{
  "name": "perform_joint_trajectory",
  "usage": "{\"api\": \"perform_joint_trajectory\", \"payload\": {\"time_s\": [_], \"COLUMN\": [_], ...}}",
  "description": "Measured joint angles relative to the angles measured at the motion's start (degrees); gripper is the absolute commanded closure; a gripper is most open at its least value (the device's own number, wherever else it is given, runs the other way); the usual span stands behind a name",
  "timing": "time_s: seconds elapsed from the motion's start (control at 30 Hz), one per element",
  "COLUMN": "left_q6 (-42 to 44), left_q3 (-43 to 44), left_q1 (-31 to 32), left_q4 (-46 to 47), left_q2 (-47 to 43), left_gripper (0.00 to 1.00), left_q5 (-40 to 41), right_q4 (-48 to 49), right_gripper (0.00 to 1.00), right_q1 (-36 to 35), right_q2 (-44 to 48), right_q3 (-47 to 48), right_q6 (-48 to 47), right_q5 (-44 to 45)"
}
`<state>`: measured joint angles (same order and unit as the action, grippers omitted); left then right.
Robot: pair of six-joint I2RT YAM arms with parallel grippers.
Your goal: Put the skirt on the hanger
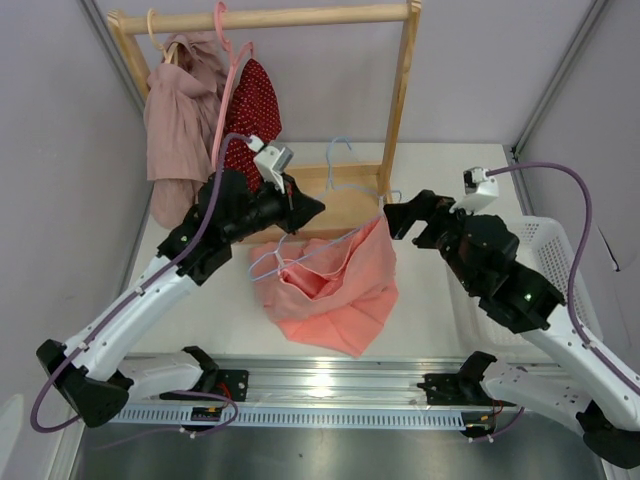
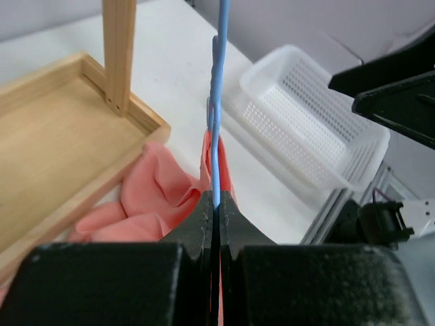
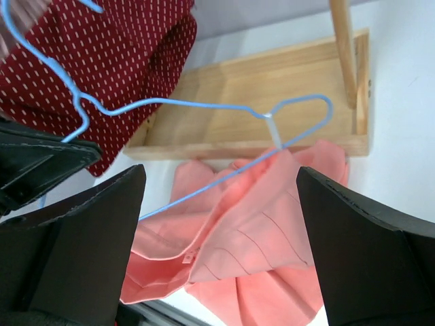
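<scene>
My left gripper needs to move up and outward next, put the blue hanger's hook over the rack's top rod point(image 1: 308, 17) and let go of the hanger's wire, because that part of the rod beside the pink hanger is bare.
The salmon-pink skirt point(image 1: 335, 290) lies bunched on the table in front of the rack, with its upper right corner lifted onto one end of the light-blue wire hanger point(image 1: 310, 252). My left gripper point(image 1: 312, 210) is shut on the hanger's wire point(image 2: 216, 136) and holds it above the skirt point(image 2: 153, 197). My right gripper point(image 1: 393, 218) is wide open and empty, just right of the skirt's raised corner. In the right wrist view the skirt point(image 3: 272, 224) lies between the spread fingers point(image 3: 88, 231), and the hanger point(image 3: 204, 103) runs across above it.
A wooden rack point(image 1: 270, 18) stands at the back on a tray-like base point(image 1: 350, 208). A dusty mauve garment point(image 1: 180, 110) and a red dotted garment point(image 1: 255, 110) on a pink hanger point(image 1: 225, 60) hang from it. A white basket point(image 1: 555, 255) sits at right.
</scene>
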<state>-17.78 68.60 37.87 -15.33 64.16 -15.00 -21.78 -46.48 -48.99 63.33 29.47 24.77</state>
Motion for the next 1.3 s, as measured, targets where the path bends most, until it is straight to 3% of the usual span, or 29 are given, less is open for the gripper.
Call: {"api": "perform_joint_trajectory", "payload": {"time_s": [0.43, 0.73, 1.3], "left_q6": [-0.24, -0.44, -2.03], "left_q3": [31.54, 63.45, 67.1], "left_q1": [-5.42, -8.59, -11.39], "left_q4": [-10.19, -19.1, -16.44], "left_q2": [8.46, 26.93, 37.83], "left_gripper": [1.0, 1.0, 1.0], "left_q5": [9.77, 10.43, 13.38], "right_q4": [-6.27, -8.35, -10.93], "right_gripper": [0.01, 0.01, 0.01], "right_q1": [3.34, 4.72, 7.37], "right_q2": [-1.25, -3.74, -3.91], "right_q3": [12.39, 17.09, 18.56], "right_q6": [-0.33, -1.18, -2.12], "right_q5": [3.26, 2.8, 1.29]}}
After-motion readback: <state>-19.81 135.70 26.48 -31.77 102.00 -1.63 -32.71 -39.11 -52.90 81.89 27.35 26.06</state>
